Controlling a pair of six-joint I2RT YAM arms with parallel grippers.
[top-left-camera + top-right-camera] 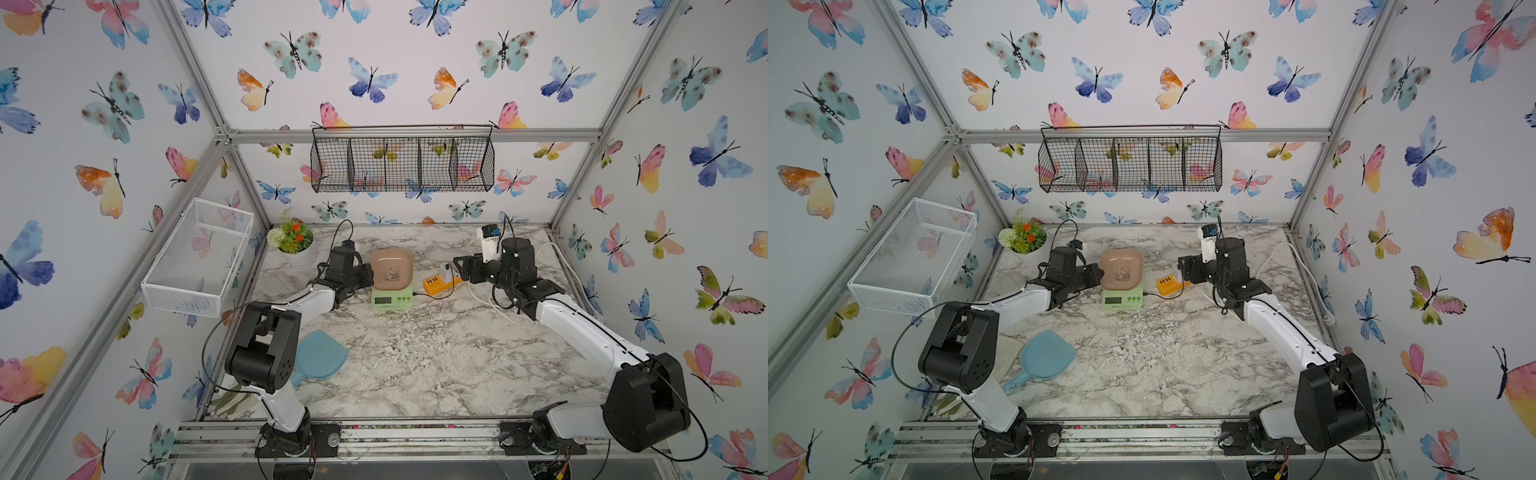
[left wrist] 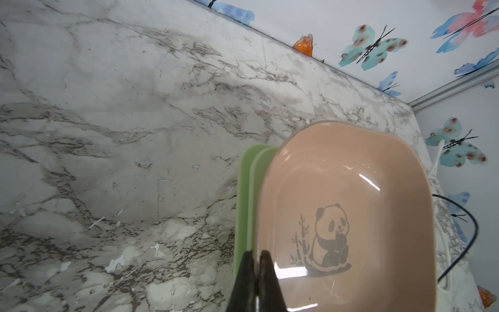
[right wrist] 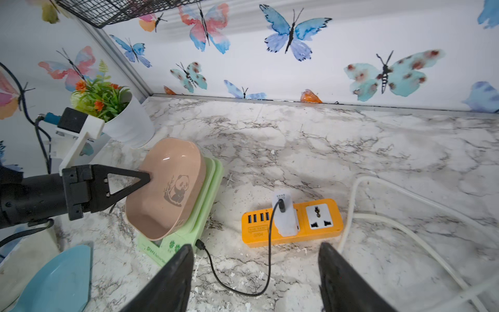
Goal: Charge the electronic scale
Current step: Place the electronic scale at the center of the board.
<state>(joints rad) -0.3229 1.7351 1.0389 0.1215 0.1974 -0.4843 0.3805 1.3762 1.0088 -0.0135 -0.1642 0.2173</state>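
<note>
My left gripper should next go down slightly toward the tabletop and let go of the bowl's near rim (image 1: 372,265) (image 2: 258,235), because the black cable already connects the scale to the charger cube.
The electronic scale (image 1: 392,300) is light green with a tan-pink panda bowl (image 1: 390,269) on top, at mid-back of the marble table in both top views. My left gripper (image 2: 256,256) is shut on the bowl's left rim, one finger outside and one inside. A thin black cable (image 3: 243,293) runs from the scale's side port (image 3: 200,244) to a white charger cube (image 3: 285,218) plugged into the orange power strip (image 3: 318,232). My right gripper (image 3: 256,252) hangs open just short of the cable and strip, with nothing between its fingers (image 3: 179,270).
A potted plant (image 1: 293,243) stands at the back left. A blue paddle-shaped cutting board (image 1: 319,355) lies near the left arm's base. A thick white cord (image 3: 399,229) loops to the right of the strip. A white mesh basket (image 1: 195,257) and a black wire basket (image 1: 401,164) hang on the walls.
</note>
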